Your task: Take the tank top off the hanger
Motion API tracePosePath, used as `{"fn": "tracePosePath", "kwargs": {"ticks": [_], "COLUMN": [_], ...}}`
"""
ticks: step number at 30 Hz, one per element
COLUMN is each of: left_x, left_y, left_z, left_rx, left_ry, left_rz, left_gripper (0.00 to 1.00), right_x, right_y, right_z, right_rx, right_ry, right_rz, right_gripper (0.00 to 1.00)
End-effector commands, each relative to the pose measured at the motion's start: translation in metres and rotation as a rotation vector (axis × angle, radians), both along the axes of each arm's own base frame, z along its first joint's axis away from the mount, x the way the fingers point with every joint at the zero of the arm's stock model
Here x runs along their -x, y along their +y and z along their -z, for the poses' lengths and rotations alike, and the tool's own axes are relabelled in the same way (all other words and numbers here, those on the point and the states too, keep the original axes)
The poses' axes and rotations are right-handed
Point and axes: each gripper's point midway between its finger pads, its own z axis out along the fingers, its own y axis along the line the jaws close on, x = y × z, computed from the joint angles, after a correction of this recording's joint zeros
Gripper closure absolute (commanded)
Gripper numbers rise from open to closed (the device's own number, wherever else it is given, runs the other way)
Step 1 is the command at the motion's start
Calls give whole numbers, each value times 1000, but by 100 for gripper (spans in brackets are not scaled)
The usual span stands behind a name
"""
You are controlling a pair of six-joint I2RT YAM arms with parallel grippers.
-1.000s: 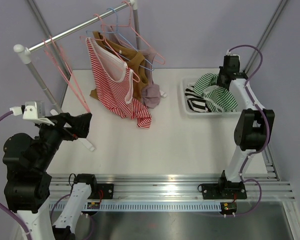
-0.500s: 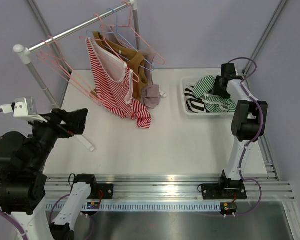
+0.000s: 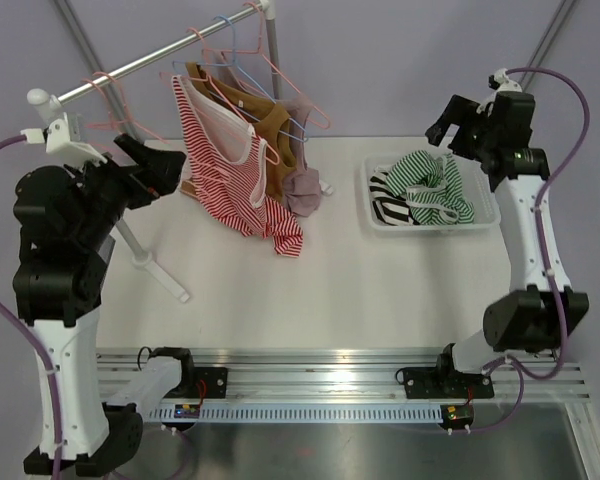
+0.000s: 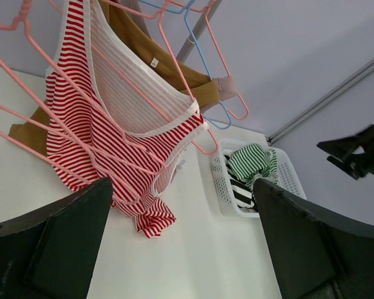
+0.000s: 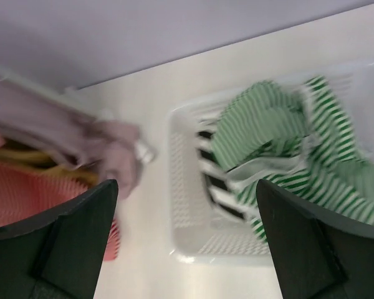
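Note:
The tank top hangs on a pink hanger, so I need to move my open left gripper outward and to the right in the top view, onto the hanger's sloping side [image 3: 211,82] [image 4: 167,41].
A red-and-white striped tank top [image 3: 220,170] hangs on a pink hanger [image 3: 270,157] from the metal rail [image 3: 150,62], its lower end bunched on the table. In the left wrist view the tank top [image 4: 100,124] fills the upper left. My left gripper [image 3: 165,165] is raised just left of it, open and touching nothing. Between its fingers [image 4: 62,243] the left gripper [image 4: 181,187] holds nothing. My right gripper [image 3: 460,125] hovers open above the white basket [image 3: 380,225], also holding nothing [image 5: 186,187].
A brown top [image 3: 270,125] and a mauve garment [image 3: 305,185] hang behind the tank top. Empty pink hangers [image 3: 110,100] hang at the rail's left end. The basket holds green-striped [image 3: 430,175] and black-striped clothes. The rack's foot [image 3: 160,275] lies on the table's left side.
My right gripper has opened, leaving the green-striped garment in the basket, and has risen above it. My left arm has risen a little beside the hanging tank top.

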Motion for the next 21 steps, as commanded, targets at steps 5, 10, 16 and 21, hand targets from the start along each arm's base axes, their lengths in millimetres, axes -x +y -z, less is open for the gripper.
{"fn": "tracePosePath", "kwargs": {"ticks": [5, 10, 16, 21], "left_x": [-59, -109, -173, -211], "left_y": [-3, -14, -27, -30], "left_z": [-32, -20, 7, 27], "left_rx": [-20, -81, -110, -135], "left_ry": [-42, 17, 80, 106], "left_rz": [-102, -208, -302, -390], "left_gripper": [1, 1, 4, 4], "right_x": [118, 174, 246, 280], "right_y": [116, 131, 140, 142], "right_z": [-54, -52, -44, -51], "right_rx": [-431, -449, -455, -429], "right_ry": [-257, -266, -292, -336], "right_rz": [-520, -610, -693, -725], "right_gripper": [1, 0, 1, 1]}}
